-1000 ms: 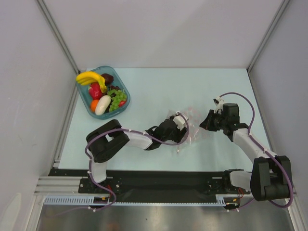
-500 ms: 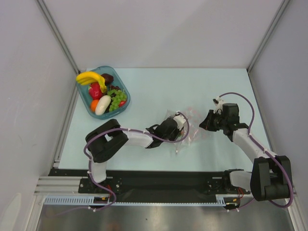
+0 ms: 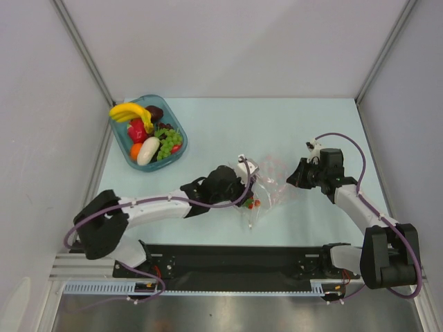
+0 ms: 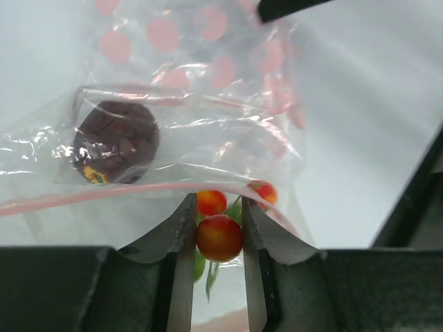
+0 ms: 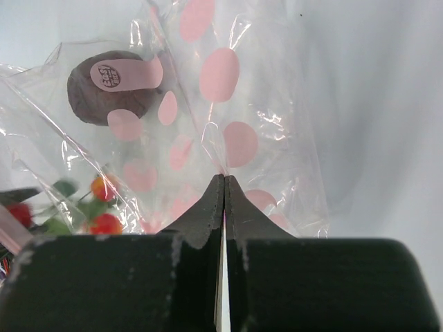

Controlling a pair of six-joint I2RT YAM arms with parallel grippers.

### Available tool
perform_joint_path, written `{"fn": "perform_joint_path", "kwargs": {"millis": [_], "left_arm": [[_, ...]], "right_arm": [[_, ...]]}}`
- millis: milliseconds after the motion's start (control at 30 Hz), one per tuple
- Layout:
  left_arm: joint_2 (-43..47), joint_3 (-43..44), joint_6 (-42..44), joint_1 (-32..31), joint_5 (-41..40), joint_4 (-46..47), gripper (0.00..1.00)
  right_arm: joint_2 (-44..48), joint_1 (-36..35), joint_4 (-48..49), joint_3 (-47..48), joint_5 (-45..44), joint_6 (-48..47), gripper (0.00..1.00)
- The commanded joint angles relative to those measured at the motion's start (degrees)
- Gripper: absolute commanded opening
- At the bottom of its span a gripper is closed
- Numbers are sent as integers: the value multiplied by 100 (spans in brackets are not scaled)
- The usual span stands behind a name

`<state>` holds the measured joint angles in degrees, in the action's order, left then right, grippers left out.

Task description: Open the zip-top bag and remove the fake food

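I will lift my left gripper from the bag (image 3: 273, 181) and swing it outward. Then I will release the cluster over the orange in the teal tray (image 3: 136, 150), where other fake food lies.
The zip-top bag (image 3: 273, 181) lies crumpled mid-table, clear with pink dots (image 5: 220, 72); its pink zip strip (image 4: 104, 194) runs just beyond my left fingertips. My left gripper (image 4: 218, 202) is shut on one red-orange ball (image 4: 219, 237) of a small leafy fake-food cluster (image 3: 254, 203) at the bag's mouth. A dark purple piece (image 4: 116, 142) sits inside the bag, visible through it in the right wrist view too (image 5: 90, 93). My right gripper (image 5: 223, 177) is shut on a fold of the bag's plastic at its right side (image 3: 291, 178).
A teal tray (image 3: 182, 133) at the far left holds more fake food: a banana (image 3: 128, 111), green grapes (image 3: 168, 142), a white oval piece (image 3: 147, 151) and an orange (image 3: 136, 148). White walls enclose the table on three sides.
My left gripper has closed on the red-orange ball and drawn back left, bringing the cluster into sight at the bag's mouth. The left arm now lies higher and stretched. The right arm has held still.
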<state>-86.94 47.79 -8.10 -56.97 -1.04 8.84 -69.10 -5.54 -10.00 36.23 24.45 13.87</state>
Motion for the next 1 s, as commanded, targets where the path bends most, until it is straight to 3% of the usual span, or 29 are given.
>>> {"fn": "perform_joint_path", "kwargs": {"millis": [0,267,367,633,800,967], "left_arm": [[519,2,-175,37,701,-505,0],[1459,-155,-315,54,772,-1938,0],[2388,-235,-429,98,299,-2438,0],[4322,-341,-570,590,-106,-2650,0],[4545,-113,-342,1749,-256,-2931,0],[3950,257,-271,3170,-705,-2722,0]], "right_arm": [[19,0,42,95,-45,-60,0],[55,-8,42,86,-37,-51,0],[81,-8,51,95,-10,-51,0],[46,0,86,95,51,-25,0],[63,-8,95,95,60,-42,0],[55,-8,77,104,69,-33,0]]}}
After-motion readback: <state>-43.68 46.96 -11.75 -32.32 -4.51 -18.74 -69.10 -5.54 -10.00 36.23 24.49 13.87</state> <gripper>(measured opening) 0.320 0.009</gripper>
